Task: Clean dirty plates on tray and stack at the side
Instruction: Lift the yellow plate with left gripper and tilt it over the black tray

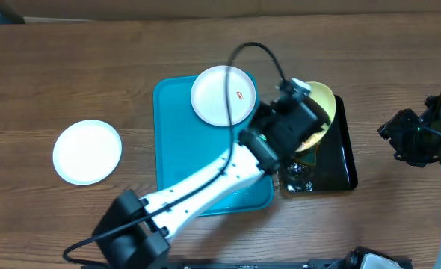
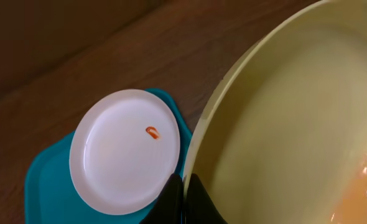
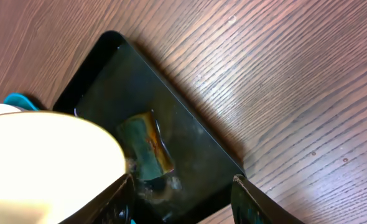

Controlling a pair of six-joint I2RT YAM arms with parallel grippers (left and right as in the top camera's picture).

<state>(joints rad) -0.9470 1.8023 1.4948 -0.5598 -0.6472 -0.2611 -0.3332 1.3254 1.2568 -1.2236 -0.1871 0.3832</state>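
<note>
My left gripper will next swing down and to its left in the overhead view, then lower and let go on top of the clean white plate.
My left gripper (image 2: 185,193) is shut on the rim of the pale yellow-green plate (image 2: 295,124) and holds it tilted over the black tray (image 1: 338,161); the plate also shows in the overhead view (image 1: 319,101) and the right wrist view (image 3: 46,162). A white plate (image 1: 222,95) with an orange-red smear lies at the far end of the turquoise tray (image 1: 179,142), also in the left wrist view (image 2: 124,149). Another white plate (image 1: 87,152) lies on the table at the left. My right gripper (image 3: 182,199) is open and empty, above the table right of the black tray.
A greenish sponge (image 3: 145,144) lies in the wet black tray (image 3: 190,137). The left arm stretches diagonally across the turquoise tray (image 2: 46,180). Bare wooden table lies to the right and at the far side.
</note>
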